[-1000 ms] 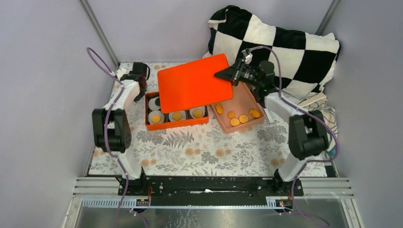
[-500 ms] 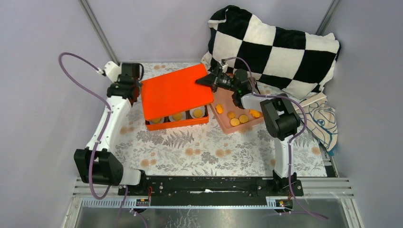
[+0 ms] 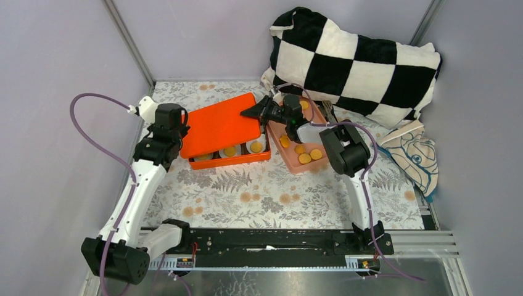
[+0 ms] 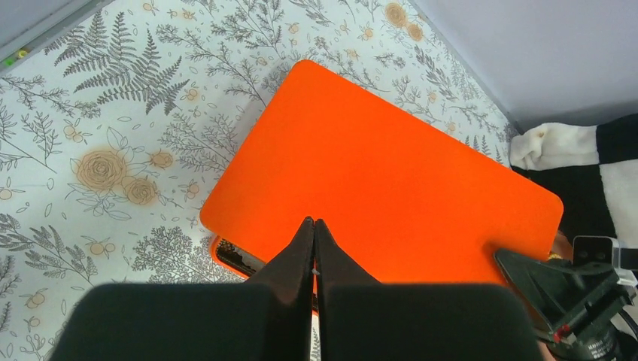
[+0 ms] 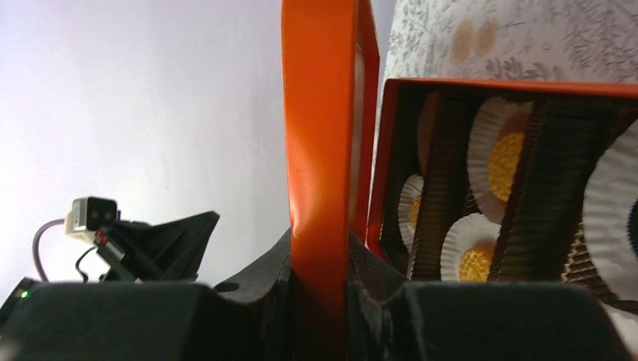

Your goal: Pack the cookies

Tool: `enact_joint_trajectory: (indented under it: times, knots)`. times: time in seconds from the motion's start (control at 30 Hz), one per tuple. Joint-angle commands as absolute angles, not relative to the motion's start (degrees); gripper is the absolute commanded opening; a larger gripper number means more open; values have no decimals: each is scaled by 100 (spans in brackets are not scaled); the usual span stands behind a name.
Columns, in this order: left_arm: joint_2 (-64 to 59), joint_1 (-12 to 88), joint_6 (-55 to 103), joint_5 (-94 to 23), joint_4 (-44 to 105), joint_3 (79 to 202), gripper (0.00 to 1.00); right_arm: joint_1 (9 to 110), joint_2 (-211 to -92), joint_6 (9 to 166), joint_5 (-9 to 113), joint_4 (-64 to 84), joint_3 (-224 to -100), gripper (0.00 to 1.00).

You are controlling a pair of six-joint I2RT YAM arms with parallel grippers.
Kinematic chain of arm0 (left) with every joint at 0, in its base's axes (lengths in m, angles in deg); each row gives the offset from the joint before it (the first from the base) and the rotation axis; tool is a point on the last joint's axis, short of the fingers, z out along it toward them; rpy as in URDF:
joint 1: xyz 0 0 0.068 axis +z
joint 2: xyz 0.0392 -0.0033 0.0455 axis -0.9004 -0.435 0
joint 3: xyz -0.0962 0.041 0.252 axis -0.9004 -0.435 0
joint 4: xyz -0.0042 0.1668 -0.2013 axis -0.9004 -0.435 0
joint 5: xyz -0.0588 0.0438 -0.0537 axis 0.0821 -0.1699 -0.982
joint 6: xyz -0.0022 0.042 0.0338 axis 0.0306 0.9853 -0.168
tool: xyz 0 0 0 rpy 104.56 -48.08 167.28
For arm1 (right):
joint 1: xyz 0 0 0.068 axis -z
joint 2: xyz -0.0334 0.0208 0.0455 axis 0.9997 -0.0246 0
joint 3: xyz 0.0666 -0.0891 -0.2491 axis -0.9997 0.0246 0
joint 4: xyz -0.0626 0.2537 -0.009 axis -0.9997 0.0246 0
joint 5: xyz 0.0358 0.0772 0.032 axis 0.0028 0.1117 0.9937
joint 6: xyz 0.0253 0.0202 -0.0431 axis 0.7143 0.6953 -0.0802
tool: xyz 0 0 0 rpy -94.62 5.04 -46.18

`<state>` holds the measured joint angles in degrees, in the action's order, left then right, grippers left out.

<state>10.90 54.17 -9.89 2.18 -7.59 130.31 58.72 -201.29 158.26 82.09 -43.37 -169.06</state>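
Observation:
The tilted lid goes back and down onto the box's end by the pink tray next, then I release. That end shows uncovered below and back of my right gripper.
An orange box point(image 3: 229, 159) holds cookies point(image 3: 230, 151) in white paper liners; its front row shows. My right gripper point(image 3: 255, 111) is shut on the right edge of the orange lid point(image 3: 219, 125), which lies tilted over the box. In the right wrist view the lid point(image 5: 320, 135) stands edge-on between my fingers, with the filled liners point(image 5: 505, 154) beside it. My left gripper point(image 3: 180, 131) is shut and empty, its tips high above the lid's left edge; the left wrist view shows them point(image 4: 314, 223) over the lid point(image 4: 391, 188). Loose orange cookies point(image 3: 304, 158) lie in a pink tray point(image 3: 316, 126).
A black-and-white checked pillow point(image 3: 358, 61) lies at the back right. A patterned cloth point(image 3: 414, 154) lies at the right edge. The floral mat point(image 3: 265, 197) covers the table. Grey walls close in on three sides.
My right gripper carried the lid left and down over the box. My left arm swung forward, raising its shut gripper high above the lid's left edge.

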Motion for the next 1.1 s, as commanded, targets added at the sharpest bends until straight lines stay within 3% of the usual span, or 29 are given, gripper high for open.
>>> enact_joint_trajectory:
  times: [0.0,0.43,0.67,1.07]
  knots:
    - [1178,5420,-788,106,-384,12816,0,5896,-20189,15434,8019,-4166,-17402,0]
    - [1000,5420,-880,-44,-368,12604,0,6222,-19899,15443,9110,-3595,-17004,0]
    - [902,5420,-893,-56,-356,12559,0,6193,-19730,14632,9579,-2475,-17097,0]
    - [774,5420,-876,-161,-278,12516,0,6193,-19888,14085,9391,-1876,-17025,0]
